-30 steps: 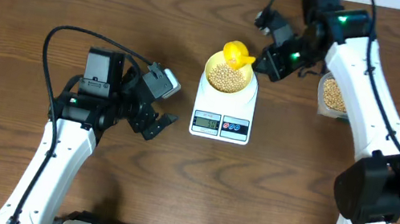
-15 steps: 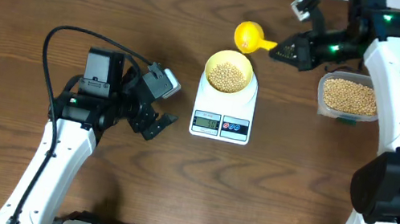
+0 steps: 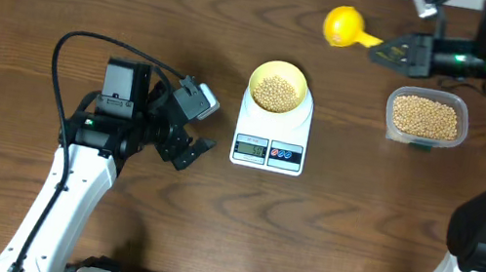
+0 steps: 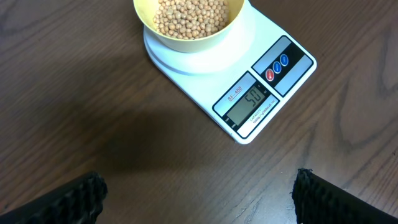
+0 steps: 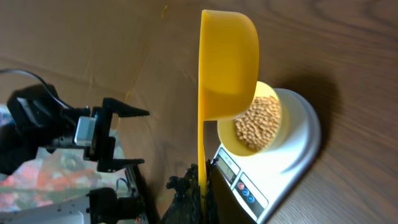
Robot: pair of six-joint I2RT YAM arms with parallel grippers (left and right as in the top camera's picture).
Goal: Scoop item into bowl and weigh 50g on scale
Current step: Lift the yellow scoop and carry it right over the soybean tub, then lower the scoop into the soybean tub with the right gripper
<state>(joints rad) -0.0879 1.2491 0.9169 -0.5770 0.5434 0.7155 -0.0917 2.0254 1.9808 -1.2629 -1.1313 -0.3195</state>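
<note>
I should move my right gripper back and down to the beans in the clear plastic tub next and let go of the scoop, because the scale shows the asked weight.
A pale yellow bowl full of tan beans sits on the white scale at mid-table. The left wrist view also shows the bowl, the beans and the scale with its display lit. My right gripper is shut on the handle of a yellow scoop, held up away from the bowl. In the right wrist view the scoop stands on edge. My left gripper hangs open and empty, left of the scale.
A clear plastic tub holding more beans sits right of the scale, under the right arm. A black cable loops over the left arm. The table's far edge runs just behind the scoop.
The right gripper has carried the scoop from over the bowl up and to the right, still short of the tub. The left arm has not moved.
</note>
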